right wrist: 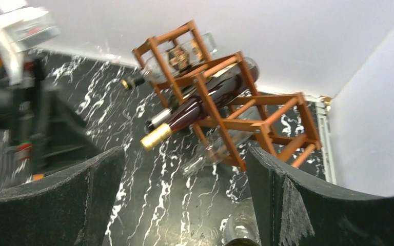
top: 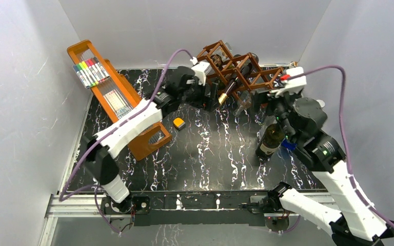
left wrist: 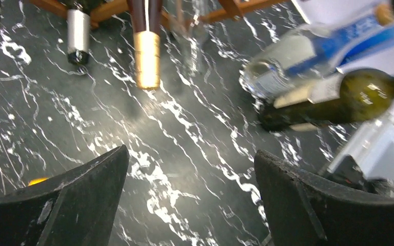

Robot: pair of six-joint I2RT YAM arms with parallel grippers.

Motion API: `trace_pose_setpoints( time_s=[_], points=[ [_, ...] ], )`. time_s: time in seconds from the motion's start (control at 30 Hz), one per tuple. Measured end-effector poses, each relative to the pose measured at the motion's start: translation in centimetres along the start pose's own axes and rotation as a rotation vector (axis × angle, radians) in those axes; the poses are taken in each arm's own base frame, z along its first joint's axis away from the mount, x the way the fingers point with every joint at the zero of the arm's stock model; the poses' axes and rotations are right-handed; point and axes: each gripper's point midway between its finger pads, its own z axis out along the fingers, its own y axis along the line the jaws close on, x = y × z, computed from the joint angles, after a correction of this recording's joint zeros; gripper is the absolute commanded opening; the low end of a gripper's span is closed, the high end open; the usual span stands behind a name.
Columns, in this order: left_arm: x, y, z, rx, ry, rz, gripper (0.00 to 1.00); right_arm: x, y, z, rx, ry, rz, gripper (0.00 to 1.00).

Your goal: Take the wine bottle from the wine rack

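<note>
My left gripper should go down and toward the rack, onto the dark bottle's neck (top: 230,88) (left wrist: 145,20) just behind the gold cap, because that part of the neck sticks out clear of the rack.
The reddish-brown wine rack (top: 238,69) stands at the back of the table, also seen in the right wrist view (right wrist: 225,102). A dark wine bottle with a gold cap (top: 223,97) (right wrist: 192,113) (left wrist: 146,56) lies in it, neck pointing out. A silver-capped bottle (left wrist: 77,36) lies beside it. A green wine bottle (top: 270,141) (left wrist: 349,97) stands upright on the table, off the rack. My right gripper (top: 273,117) (right wrist: 184,164) hangs open just beyond it, facing the rack, holding nothing. My left gripper (top: 210,97) (left wrist: 191,169) is open in front of the rack, empty.
A clear bottle with a blue label (left wrist: 308,59) stands by the green one. Another clear bottle (right wrist: 215,151) lies low in the rack. An orange tray with coloured markers (top: 113,92) leans at the left. A small orange block (top: 179,122) lies mid-table. White walls enclose three sides.
</note>
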Motion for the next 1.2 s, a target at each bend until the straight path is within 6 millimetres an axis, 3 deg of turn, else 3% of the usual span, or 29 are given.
trace_pose_setpoints(
  time_s=[0.13,0.23,0.33,0.47,0.6,0.77,1.03,1.2],
  points=[
    [-0.2,2.2,4.9,-0.071,0.034,0.049,0.9,1.5,2.1,1.2,-0.085,0.069,-0.031,0.98],
    [-0.5,4.1,7.7,-0.14,0.061,0.099,0.9,2.0,2.8,1.0,-0.129,0.09,-0.038,0.98],
    [-1.9,5.8,9.5,-0.202,0.052,0.158,0.87,1.7,2.9,0.2,-0.153,0.077,-0.031,0.98],
    [-3.4,7.3,11.0,-0.222,0.052,0.219,0.92,1.1,2.6,-0.8,-0.164,0.05,-0.02,0.98],
    [-3.4,7.0,12.4,-0.134,0.069,0.22,0.96,1.1,2.3,-1.3,-0.163,0.041,-0.017,0.98],
    [-1.7,6.3,14.9,-0.05,0.105,0.179,0.92,0.9,2.2,-1.6,-0.163,0.032,-0.014,0.98],
    [2.6,6.8,19.6,0.01,0.179,0.105,0.67,1.2,1.9,-1.9,-0.155,0.046,-0.02,0.98],
    [3.3,6.6,21.0,0.048,0.178,0.043,0.59,1.0,1.4,-2.5,-0.142,0.034,-0.016,0.98]
  ],
)
